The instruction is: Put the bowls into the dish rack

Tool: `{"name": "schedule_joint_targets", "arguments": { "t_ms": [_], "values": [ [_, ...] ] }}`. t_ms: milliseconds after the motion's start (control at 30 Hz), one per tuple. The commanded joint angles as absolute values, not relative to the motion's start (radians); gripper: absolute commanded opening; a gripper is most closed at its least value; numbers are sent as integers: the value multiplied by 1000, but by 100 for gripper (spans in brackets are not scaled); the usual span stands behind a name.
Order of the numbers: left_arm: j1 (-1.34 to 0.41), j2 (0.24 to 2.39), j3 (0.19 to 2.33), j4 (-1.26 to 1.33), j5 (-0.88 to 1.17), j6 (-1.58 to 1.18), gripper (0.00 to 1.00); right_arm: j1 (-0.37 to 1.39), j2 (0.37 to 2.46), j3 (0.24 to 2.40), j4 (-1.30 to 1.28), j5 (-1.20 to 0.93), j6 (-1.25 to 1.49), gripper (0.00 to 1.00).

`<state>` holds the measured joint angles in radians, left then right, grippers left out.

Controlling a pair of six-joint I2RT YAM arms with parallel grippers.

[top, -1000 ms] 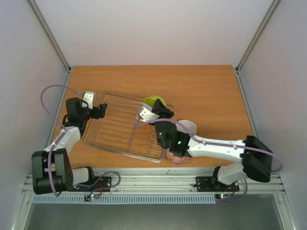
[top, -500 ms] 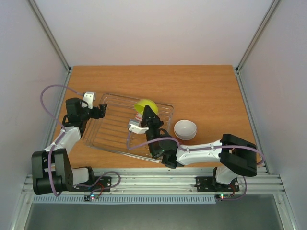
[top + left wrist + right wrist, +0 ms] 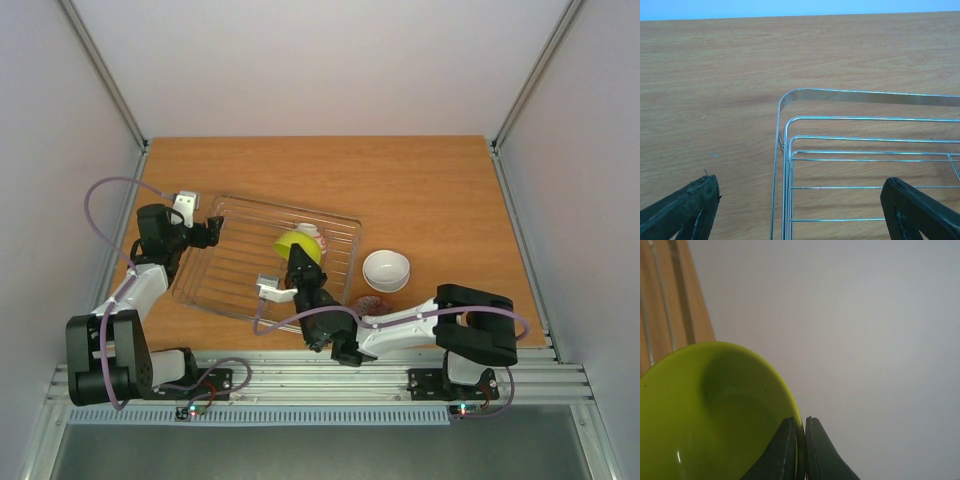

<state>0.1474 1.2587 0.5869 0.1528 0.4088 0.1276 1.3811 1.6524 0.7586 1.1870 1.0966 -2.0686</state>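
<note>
I will move my right gripper back and down toward the rack's near wires, to let go of the lime green bowl (image 3: 287, 242) clear of the red-patterned white bowl behind it.
My right gripper (image 3: 300, 256) is shut on the rim of the lime green bowl (image 3: 287, 242) and holds it tilted over the middle of the dish rack (image 3: 225, 268). In the right wrist view the fingertips (image 3: 790, 440) pinch the green bowl's (image 3: 715, 415) edge. A white bowl with red pattern (image 3: 309, 231) shows just behind the green one, inside the rack. A plain white bowl (image 3: 386, 270) sits on the table right of the rack. A red-patterned bowl (image 3: 369, 304) lies by the rack's near right corner, partly hidden by my right arm. My left gripper (image 3: 207, 232) is open astride the rack's far left corner (image 3: 790, 97).
The rack lies slanted on a wooden table (image 3: 430, 190). Grey walls with metal frame posts (image 3: 105, 75) close in the left, right and back. The right arm (image 3: 420, 315) stretches low across the table's front.
My right gripper has carried the green bowl from the rack's far right corner leftward and nearer, over the rack's middle. The right arm has folded lower. The left arm has not moved.
</note>
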Motion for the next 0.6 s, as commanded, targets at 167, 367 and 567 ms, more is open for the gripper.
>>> {"name": "schedule_joint_targets", "arguments": {
  "t_ms": [167, 367, 567],
  "values": [
    [153, 1262, 592, 184, 422, 121, 89, 1391, 1725, 717, 1360, 1098, -2083, 1],
    [153, 1265, 593, 183, 420, 121, 89, 1391, 1751, 700, 1360, 1098, -2068, 1],
    [154, 1269, 593, 183, 418, 123, 89, 1391, 1800, 705, 1362, 1087, -2050, 1]
  ]
}}
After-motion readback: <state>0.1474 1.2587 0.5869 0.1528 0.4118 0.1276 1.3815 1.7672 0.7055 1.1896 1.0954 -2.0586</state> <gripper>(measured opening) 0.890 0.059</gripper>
